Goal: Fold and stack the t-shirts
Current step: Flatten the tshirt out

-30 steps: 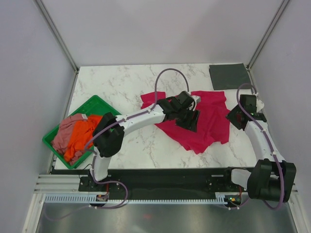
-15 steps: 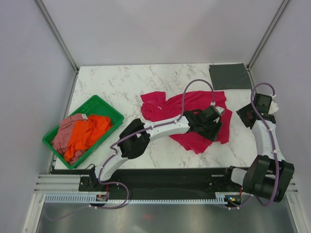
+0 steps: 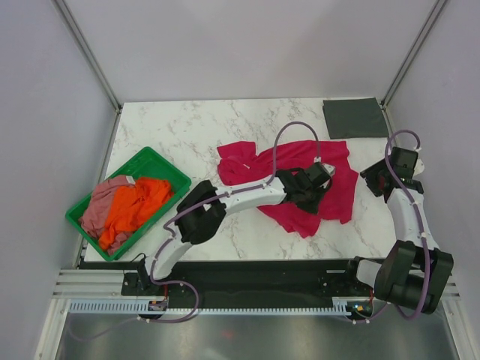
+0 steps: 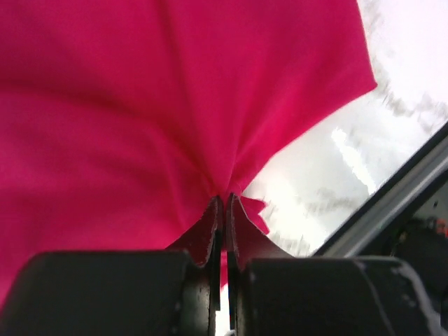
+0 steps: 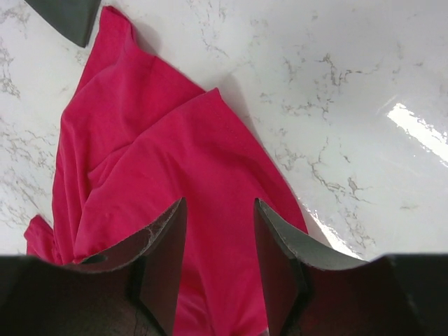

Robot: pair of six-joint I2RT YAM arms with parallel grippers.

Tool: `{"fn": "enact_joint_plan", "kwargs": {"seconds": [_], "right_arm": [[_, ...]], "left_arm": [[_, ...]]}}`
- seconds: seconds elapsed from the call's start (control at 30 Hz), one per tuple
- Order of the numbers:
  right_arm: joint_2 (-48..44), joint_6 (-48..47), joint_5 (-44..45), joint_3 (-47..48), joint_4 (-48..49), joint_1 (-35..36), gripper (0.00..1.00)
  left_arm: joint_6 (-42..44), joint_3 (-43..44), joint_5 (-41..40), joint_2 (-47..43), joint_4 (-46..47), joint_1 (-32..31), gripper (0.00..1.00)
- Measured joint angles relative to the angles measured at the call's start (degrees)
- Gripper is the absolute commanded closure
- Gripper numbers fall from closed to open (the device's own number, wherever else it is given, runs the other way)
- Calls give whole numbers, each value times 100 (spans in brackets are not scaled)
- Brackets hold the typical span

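The right gripper will next go down and back onto the crimson t-shirt's near corner, since that corner is below the gripper and to its left in the top view.
A crimson-red t-shirt (image 3: 339, 196) lies spread and rumpled on the marble table, right of centre. My left gripper (image 3: 322, 176) reaches across it, and in the left wrist view its jaws (image 4: 224, 201) are shut on a pinched fold of the crimson cloth (image 4: 140, 105). My right gripper (image 3: 379, 178) hovers at the shirt's right edge. Its jaws stand open above the red cloth (image 5: 210, 161) with nothing between them (image 5: 219, 210). A dark grey t-shirt (image 3: 351, 118) lies folded flat at the back right corner. Orange (image 3: 136, 204) and dusty pink (image 3: 105, 202) t-shirts are heaped in the tray.
A green plastic tray (image 3: 159, 160) sits at the table's left edge. Bare marble (image 3: 180, 127) shows at the back left, and a corner of the grey shirt (image 5: 66, 14) shows in the right wrist view. Enclosure walls stand close on both sides.
My left arm stretched right across the crimson shirt, then shut its jaws on the cloth. My right arm drew back toward the right edge.
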Motion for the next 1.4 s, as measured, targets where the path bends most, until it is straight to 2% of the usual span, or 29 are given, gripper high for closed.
{"fn": "enact_joint_plan", "kwargs": {"seconds": [0.17, 0.33, 0.4, 0.47, 0.5, 0.6, 0.83, 1.07, 1.17, 1.27, 1.33, 1.37, 1.4], "right_arm": [[50, -39, -297, -184, 61, 339, 49], [179, -37, -463, -409, -39, 656, 48], [173, -39, -461, -588, -76, 678, 47], [173, -39, -457, -750, -103, 704, 47], [173, -39, -474, -820, -116, 730, 47], [173, -37, -518, -929, -120, 920, 47], [57, 273, -321, -1025, -46, 2227, 48], [-413, 667, 116, -1716, 153, 2688, 47], [-343, 669, 205, -1912, 184, 2850, 48], [-251, 603, 247, -1915, 404, 2909, 59], [-155, 476, 260, -1906, 505, 2920, 90], [-101, 417, 310, -1895, 505, 2922, 100], [-52, 407, 365, -1864, 468, 2924, 100]], "left_arm": [[-42, -1617, -201, -1790, -212, 306, 98], [-245, -3366, -645, -4723, -234, 1196, 96], [-365, -4011, -817, -5643, -260, 1517, 94], [-444, -4454, -901, -6159, -350, 1587, 95], [-466, -4631, -896, -6299, -380, 1569, 98], [-511, -4951, -835, -6242, -437, 1504, 98], [-551, -5112, -522, -6070, -507, 1506, 98], [-544, -5145, -284, -6076, -501, 1510, 98], [-544, -5145, -184, -6076, -501, 1510, 98], [-546, -5141, -111, -6076, -501, 1510, 98], [-546, -5117, -79, -6076, -503, 1510, 98], [-546, -5093, -46, -6074, -505, 1512, 98], [-546, -5056, 2, -6070, -505, 1512, 98]]}}
